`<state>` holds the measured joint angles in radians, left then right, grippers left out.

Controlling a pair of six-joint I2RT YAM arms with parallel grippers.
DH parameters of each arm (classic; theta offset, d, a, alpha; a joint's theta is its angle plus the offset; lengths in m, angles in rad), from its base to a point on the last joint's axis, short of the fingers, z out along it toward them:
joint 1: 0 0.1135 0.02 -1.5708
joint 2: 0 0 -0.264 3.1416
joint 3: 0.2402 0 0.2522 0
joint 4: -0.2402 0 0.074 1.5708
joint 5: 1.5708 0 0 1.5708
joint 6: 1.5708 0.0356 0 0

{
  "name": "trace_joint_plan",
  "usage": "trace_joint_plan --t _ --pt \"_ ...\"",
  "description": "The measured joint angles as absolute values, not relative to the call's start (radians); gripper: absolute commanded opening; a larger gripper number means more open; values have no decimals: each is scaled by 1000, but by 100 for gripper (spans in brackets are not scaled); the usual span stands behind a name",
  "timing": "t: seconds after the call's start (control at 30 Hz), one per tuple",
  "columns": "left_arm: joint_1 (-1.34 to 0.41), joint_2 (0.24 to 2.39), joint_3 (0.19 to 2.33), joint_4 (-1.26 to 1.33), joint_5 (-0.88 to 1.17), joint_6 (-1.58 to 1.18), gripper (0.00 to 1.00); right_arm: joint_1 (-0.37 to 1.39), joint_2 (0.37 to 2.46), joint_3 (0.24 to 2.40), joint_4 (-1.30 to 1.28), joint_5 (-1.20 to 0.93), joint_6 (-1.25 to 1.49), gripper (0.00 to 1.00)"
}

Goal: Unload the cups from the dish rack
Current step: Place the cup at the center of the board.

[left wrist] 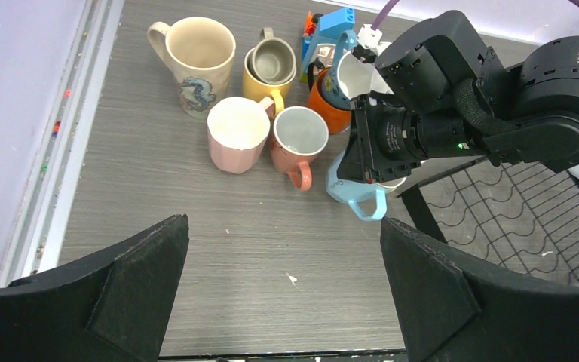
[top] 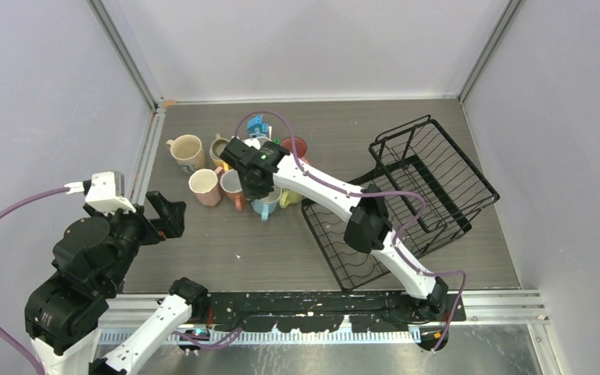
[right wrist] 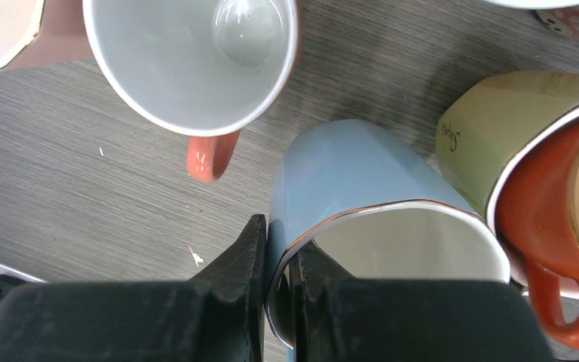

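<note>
My right gripper is above the tabletop spot beside the coral mug. Next, it should lower until the light blue mug (top: pixel 267 207) stands there and release it.
My right gripper (top: pixel 256 184) (right wrist: pixel 275 226) is shut on the rim of a light blue mug (right wrist: pixel 347 173), with one finger inside and one outside. The mug (top: pixel 267 207) (left wrist: pixel 350 194) hangs low at the table among the other cups; I cannot tell if it touches. Around it stand a coral mug (right wrist: pixel 196 60), a lime mug (right wrist: pixel 497 113) and an orange mug (right wrist: pixel 565 204). A cream mug (top: pixel 187 151), a pink mug (top: pixel 204 187) and a yellow mug (left wrist: pixel 270 72) stand further left. The black wire dish rack (top: pixel 437 176) sits to the right with no cups showing in it. My left gripper (top: pixel 164 217) (left wrist: pixel 284 249) is open and empty, left of the cups.
A small blue-and-white toy house (top: pixel 256 125) stands behind the cups. The rack's flat grid base (top: pixel 344 250) lies under my right arm. Walls close in on the left, back and right, and a metal rail (top: pixel 320 301) runs along the near edge.
</note>
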<state>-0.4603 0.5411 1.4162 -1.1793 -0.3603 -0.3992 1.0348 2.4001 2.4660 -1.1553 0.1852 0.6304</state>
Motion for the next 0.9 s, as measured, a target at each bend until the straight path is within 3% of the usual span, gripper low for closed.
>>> trace_joint_plan --t 0.57,0.9 --pt "-479 546 1415 -1179 -387 -376 100 1035 2477 2495 -1155 181 603 1" --pt "-484 553 1415 -1179 -386 -376 100 1034 2482 2503 -1156 182 596 9"
